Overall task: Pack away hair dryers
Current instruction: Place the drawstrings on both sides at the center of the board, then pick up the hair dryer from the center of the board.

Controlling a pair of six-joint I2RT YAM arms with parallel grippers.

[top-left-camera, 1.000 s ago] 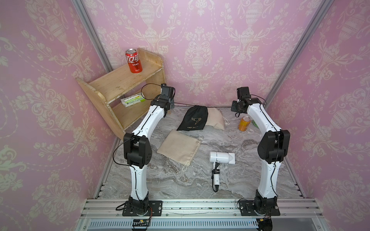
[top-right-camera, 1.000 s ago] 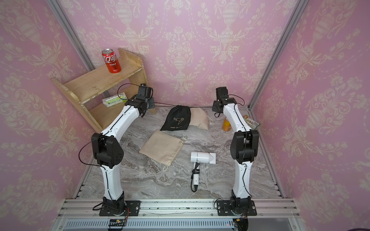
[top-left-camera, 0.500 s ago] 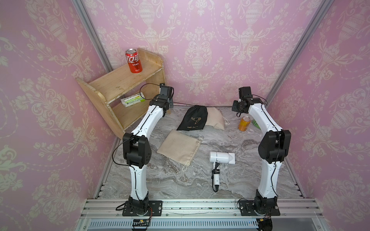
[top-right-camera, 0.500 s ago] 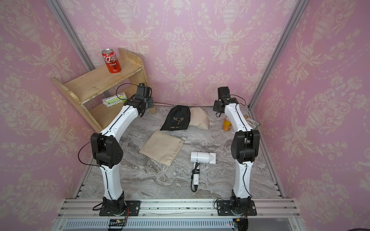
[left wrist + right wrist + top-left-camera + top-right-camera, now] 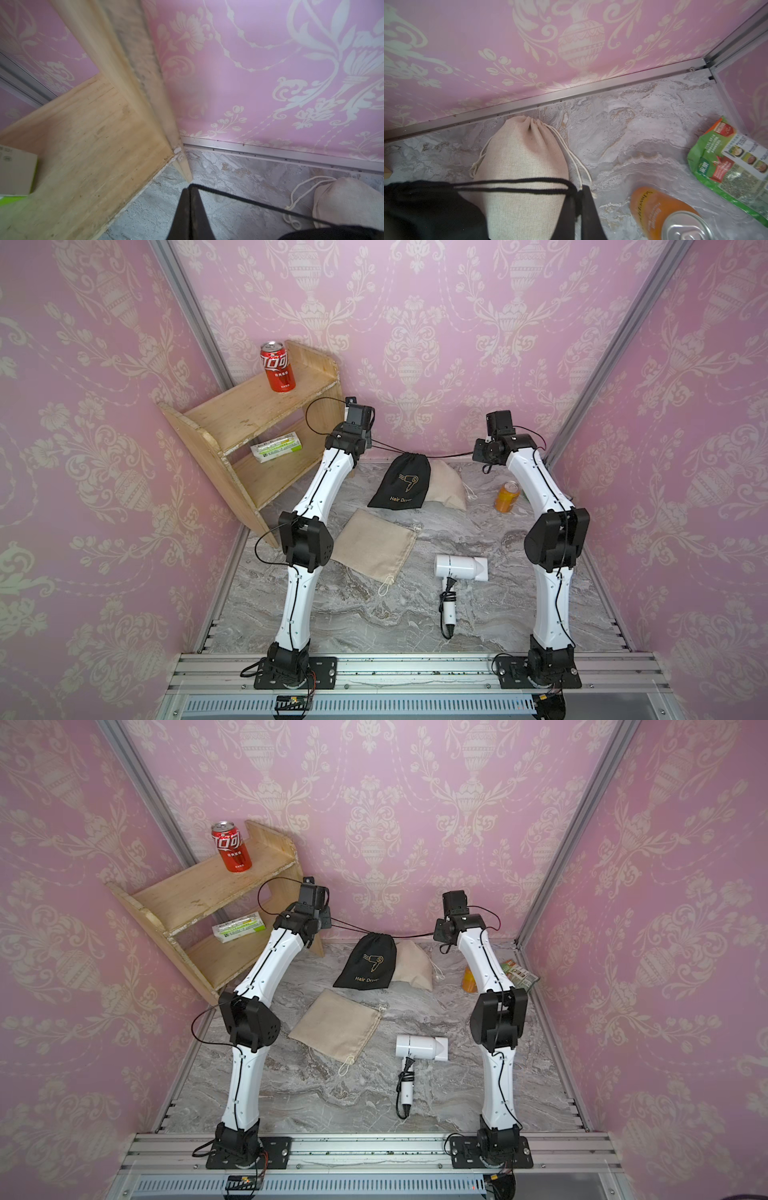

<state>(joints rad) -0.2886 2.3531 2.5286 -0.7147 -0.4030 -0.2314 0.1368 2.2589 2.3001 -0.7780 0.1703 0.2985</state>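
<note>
The left gripper moves down a little next and releases the string end while still above the table point(image 5: 370, 478) point(image 5: 236, 214), since the pouch's opening is gathered.
A white hair dryer point(image 5: 459, 567) point(image 5: 422, 1047) lies on its side on the marble table, its black cord trailing toward the front. No gripper is near it. At the back lies a black pouch point(image 5: 405, 485) point(image 5: 370, 967) printed "Hair Dryer". Its black drawstring point(image 5: 249, 202) point(image 5: 512, 184) is stretched taut to both sides. My left gripper point(image 5: 368, 440) point(image 5: 190, 186) is shut on the string's left end, beside the shelf. My right gripper point(image 5: 478, 454) point(image 5: 580, 190) is shut on its right end, above a stuffed beige pouch point(image 5: 446, 489) point(image 5: 521, 158).
A flat beige pouch point(image 5: 372, 545) lies mid-table. A wooden shelf point(image 5: 249, 418) at the back left carries a red can point(image 5: 277, 366) and a green-white box point(image 5: 276, 446). An orange can point(image 5: 507, 497) point(image 5: 660, 212) and a green packet point(image 5: 519, 973) point(image 5: 733, 166) sit at the back right.
Both grippers have shifted only slightly at the back wall and keep hold of the drawstring. The dryer and the beige pouches lie where they were, but the top of the black pouch has been pulled up a little.
</note>
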